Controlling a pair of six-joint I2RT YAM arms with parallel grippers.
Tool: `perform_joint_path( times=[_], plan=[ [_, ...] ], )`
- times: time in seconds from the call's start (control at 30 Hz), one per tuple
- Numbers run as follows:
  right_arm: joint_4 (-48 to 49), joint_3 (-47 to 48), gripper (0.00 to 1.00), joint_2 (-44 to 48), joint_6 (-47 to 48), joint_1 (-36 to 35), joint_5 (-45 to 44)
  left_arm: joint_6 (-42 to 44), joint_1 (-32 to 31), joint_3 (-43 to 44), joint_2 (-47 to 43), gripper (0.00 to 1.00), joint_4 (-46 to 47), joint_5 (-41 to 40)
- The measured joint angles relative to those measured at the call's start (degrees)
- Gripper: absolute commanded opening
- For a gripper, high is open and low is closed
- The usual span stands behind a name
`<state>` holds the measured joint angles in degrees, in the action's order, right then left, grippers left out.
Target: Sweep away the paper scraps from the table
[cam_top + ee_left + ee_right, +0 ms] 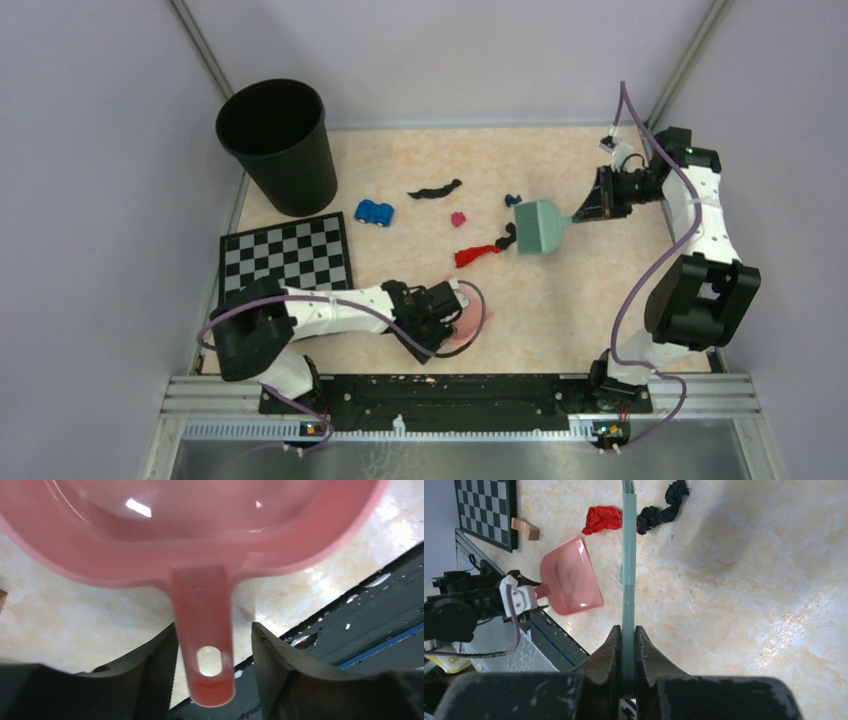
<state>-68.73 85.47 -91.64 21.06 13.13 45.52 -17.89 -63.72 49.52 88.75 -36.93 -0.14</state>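
The handle of the pink dustpan already lies between the left gripper's open fingers, so the robot will draw the left gripper along it toward its holed end and close.
Paper scraps lie mid-table: a black strip, a magenta bit, a dark blue bit, a red scrap and a black scrap beside the brush head. My right gripper is shut on the thin handle of a green brush. The red scrap and black scrap lie just past it. My left gripper is open around the handle of the pink dustpan, with a gap at the right finger.
A black bin stands at the back left. A chequered board lies by the left edge, with a small wooden block beside it. A blue toy car sits behind the board. The black base rail runs along the near edge.
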Motion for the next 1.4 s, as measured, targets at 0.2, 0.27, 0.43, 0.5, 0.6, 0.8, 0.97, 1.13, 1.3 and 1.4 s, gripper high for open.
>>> perform_joint_path(
  times=[0.2, 0.27, 0.43, 0.5, 0.6, 0.8, 0.97, 1.13, 1.3, 1.4],
  plan=[
    [0.2, -2.2, 0.0, 0.5, 0.6, 0.0, 0.1, -5.9, -7.0, -8.7, -10.8, 0.64, 7.4, -6.5],
    [0.2, -3.2, 0.0, 0.5, 0.8, 0.0, 0.3, -7.9, -8.7, -12.5, -16.8, 0.63, 10.3, -9.7],
    [0.4, -4.5, 0.0, 0.5, 0.8, 0.0, 0.9, -9.3, -10.1, -22.4, -31.5, 0.64, 18.8, -14.1],
    [0.5, -4.5, 0.0, 0.5, 0.8, 0.0, 1.3, -9.5, -10.1, -24.0, -32.9, 0.65, 20.5, -14.8],
    [0.5, -4.5, 0.0, 0.5, 0.8, 0.0, 1.4, -9.4, -10.1, -25.3, -32.3, 0.62, 22.9, -15.3],
    [0.4, -4.5, 0.0, 0.5, 0.8, 0.0, 2.0, -9.6, -10.2, -25.6, -27.9, 0.48, 25.3, -16.9],
    [0.4, -4.5, 0.0, 0.5, 0.8, 0.0, 2.1, -10.4, -10.2, -25.9, -28.7, 0.31, 25.5, -19.7],
    [0.1, -3.5, 0.0, 0.5, 0.3, 0.0, 0.9, -10.6, -10.2, -25.2, -32.4, 0.09, 23.0, -20.2],
    [0.9, 3.2, 0.0, 0.5, -0.3, -1.2, -7.0, -12.7, -10.2, -18.6, -33.2, 0.0, 15.1, -18.6],
    [2.4, 7.5, 0.0, 0.5, 0.2, -5.4, -15.1, -13.3, -10.2, -13.6, -30.5, 0.0, 10.6, -17.4]
  ],
)
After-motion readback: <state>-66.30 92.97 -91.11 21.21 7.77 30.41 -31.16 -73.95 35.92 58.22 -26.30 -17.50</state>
